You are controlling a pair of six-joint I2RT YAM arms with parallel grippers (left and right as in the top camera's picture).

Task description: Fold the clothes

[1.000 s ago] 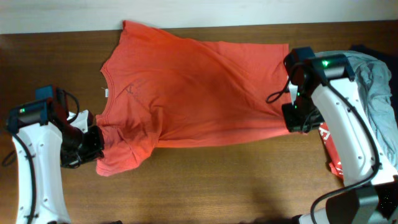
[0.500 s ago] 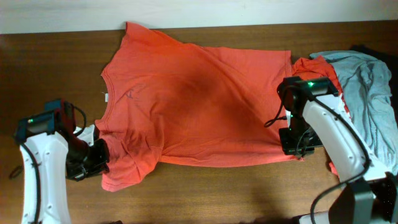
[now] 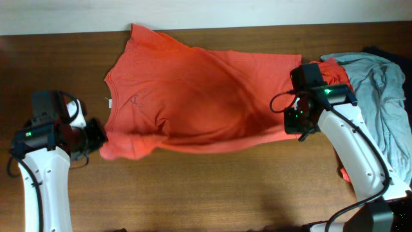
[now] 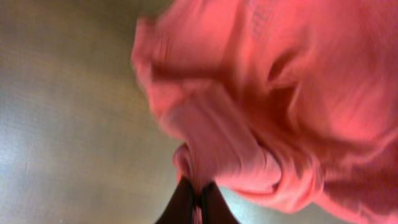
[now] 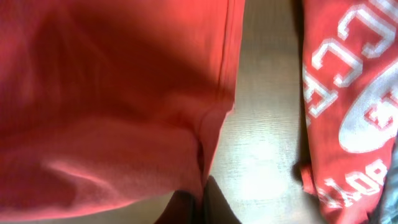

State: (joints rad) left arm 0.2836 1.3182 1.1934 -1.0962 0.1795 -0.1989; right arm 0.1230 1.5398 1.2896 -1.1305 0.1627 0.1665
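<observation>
The right gripper moves away from my base and down along the T-shirt's hem edge next, bringing the hem's corner onto the flat cloth.
An orange T-shirt lies spread across the brown table, collar to the left. My left gripper is shut on its lower left sleeve, which bunches above the jaws in the left wrist view. My right gripper is shut on the shirt's lower right hem corner, and the hem seam runs up from the jaws in the right wrist view. The shirt's near edge is lifted and folded back between the two grippers.
A pile of other clothes sits at the right edge: a grey garment and a red one with white print. Bare wooden table lies in front of the shirt.
Both grippers have moved away from the front edge, carrying the shirt's near edge with them. The shirt's lower part has folded over and looks narrower.
</observation>
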